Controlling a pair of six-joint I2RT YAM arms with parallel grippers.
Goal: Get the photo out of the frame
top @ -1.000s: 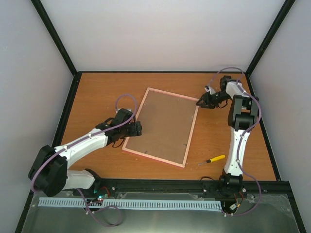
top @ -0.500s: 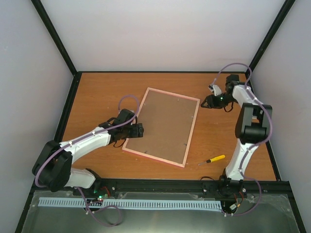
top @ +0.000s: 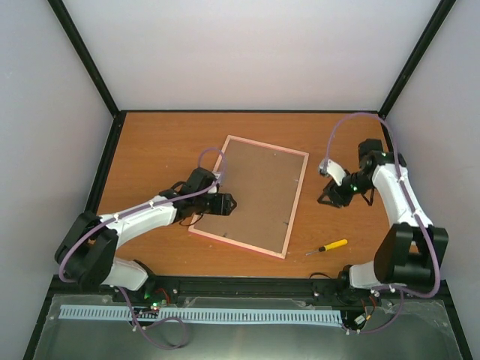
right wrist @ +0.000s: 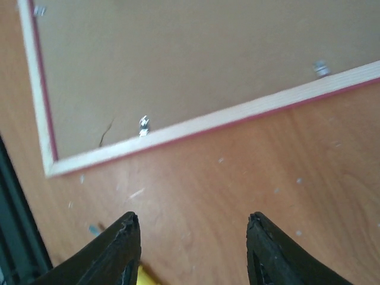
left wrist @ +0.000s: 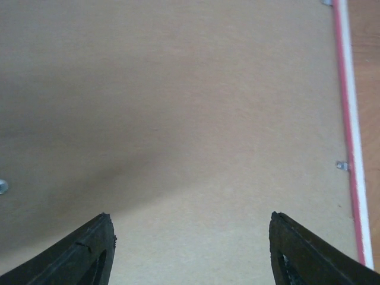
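Next, my right gripper draws back toward the base and lowers onto the screwdriver's black collar, as metal tabs hold the back board.
The frame lies face down on the table, its brown back board up and thin pink border round it. The photo is hidden under the board. My left gripper is open and empty over the board's left part; in the left wrist view the board fills the picture and the pink border runs down the right side. My right gripper is open and empty over bare table just right of the frame's right edge. The right wrist view shows the frame's corner and small metal tabs along the board's edge.
A yellow-handled screwdriver lies on the table near the frame's front right corner. The wooden table is walled by black posts and pale panels. A black rail runs along the near edge.
My left gripper has moved right from the frame's left edge onto the board. My right arm has swung up from the frame's back right corner towards the near side.
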